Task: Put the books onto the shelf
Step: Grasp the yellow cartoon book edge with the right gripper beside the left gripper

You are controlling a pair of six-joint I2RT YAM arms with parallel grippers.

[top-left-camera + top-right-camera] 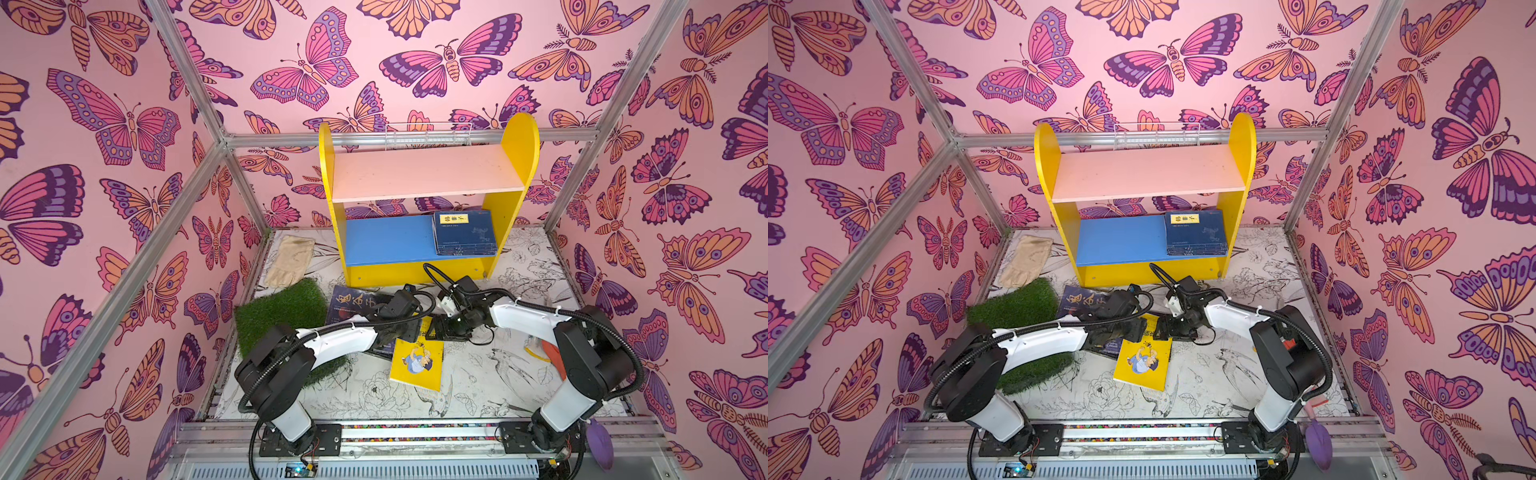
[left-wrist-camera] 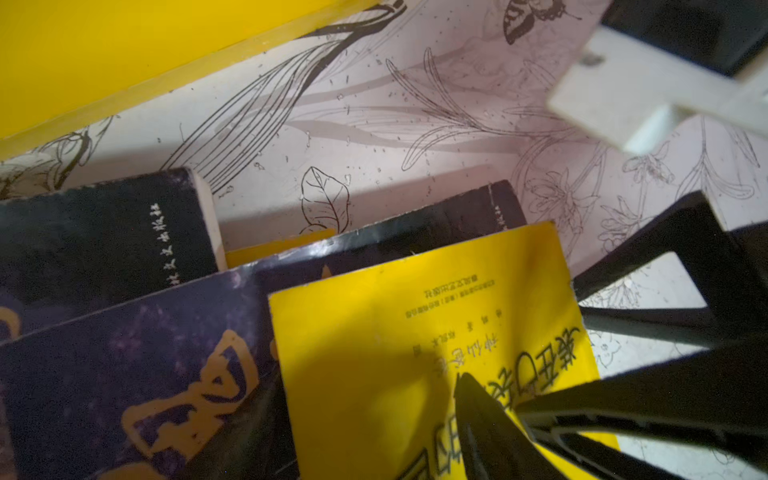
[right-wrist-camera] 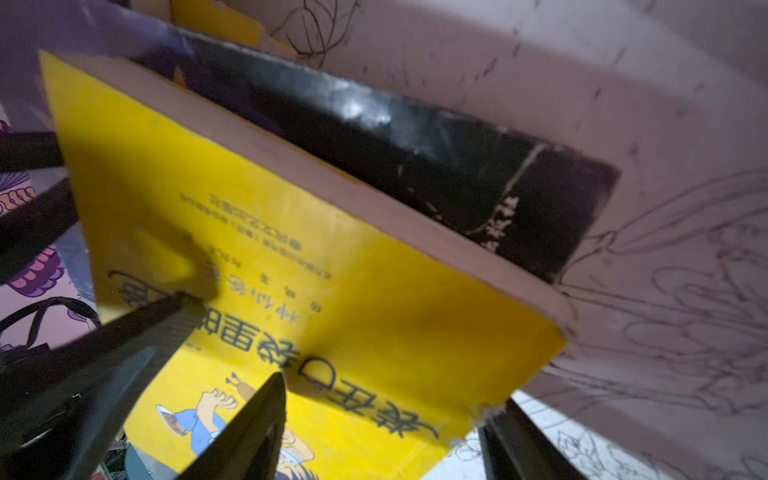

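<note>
My right gripper eases away from the left gripper, tilts flatter and closes there next, as the yellow book's raised corner (image 3: 524, 348) stands between my open fingers.
The shelf (image 1: 424, 170) (image 1: 1142, 170) stands at the back, with navy books (image 1: 463, 232) (image 1: 1196, 232) stacked on the right of its blue lower board. On the floor in front lie a yellow cartoon book (image 1: 417, 365) (image 1: 1142, 363) (image 2: 415, 332) (image 3: 332, 291) and a black book with orange characters (image 1: 353, 305) (image 1: 1079, 301) (image 2: 124, 374); the yellow one partly covers a dark one (image 3: 415, 145). My left gripper (image 1: 417, 332) (image 2: 365, 395) is open, one finger on the yellow cover. My right gripper (image 1: 446, 328) (image 3: 386, 395) is open astride that book's raised corner.
A green turf square (image 1: 282, 316) and a beige glove (image 1: 291, 259) lie at the left, beside the black book. A white wire basket (image 1: 428, 135) hangs behind the shelf. An orange and yellow item (image 1: 544, 353) lies by the right arm. Metal frame posts bound the floor.
</note>
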